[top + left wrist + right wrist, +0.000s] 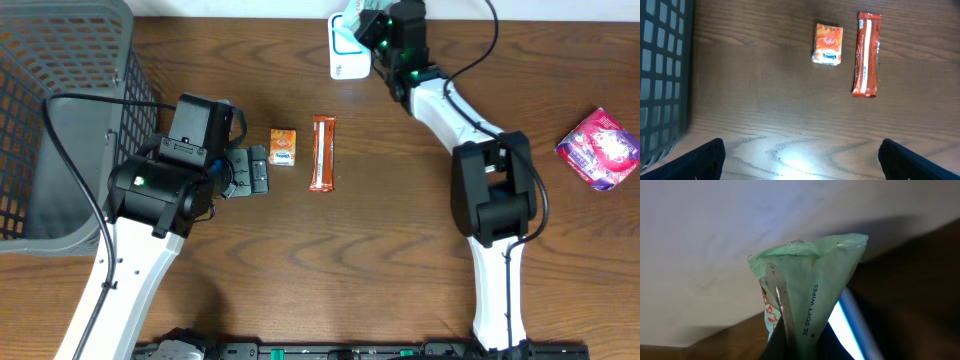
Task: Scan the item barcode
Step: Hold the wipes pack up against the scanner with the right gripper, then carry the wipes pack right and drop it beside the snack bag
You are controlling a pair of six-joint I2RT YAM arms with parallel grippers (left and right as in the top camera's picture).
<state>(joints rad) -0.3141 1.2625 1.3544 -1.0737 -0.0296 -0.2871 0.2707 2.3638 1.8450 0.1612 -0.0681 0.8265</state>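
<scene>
My right gripper swings right in the overhead view to the clear wood beside the pink and purple packet next, then lowers and releases.
My right gripper (378, 28) is at the table's far edge, shut on a pale green pack of soft wipes (364, 18) (812, 287). It holds the pack right over the white, blue-trimmed barcode scanner (345, 52), whose bright face (846, 330) shows just behind the pack in the right wrist view. That gripper (801, 352) pinches the pack's lower end, so the fingertips are mostly hidden. My left gripper (256, 171) (800, 162) hangs open above bare wood with nothing between its fingers (702, 159). It is a little short of a small orange packet (283, 146) (828, 44).
An orange snack bar (322, 152) (866, 54) lies beside the small orange packet. A dark mesh basket (60, 110) (660, 75) stands at the far left. A pink and purple packet (598, 148) lies at the right edge.
</scene>
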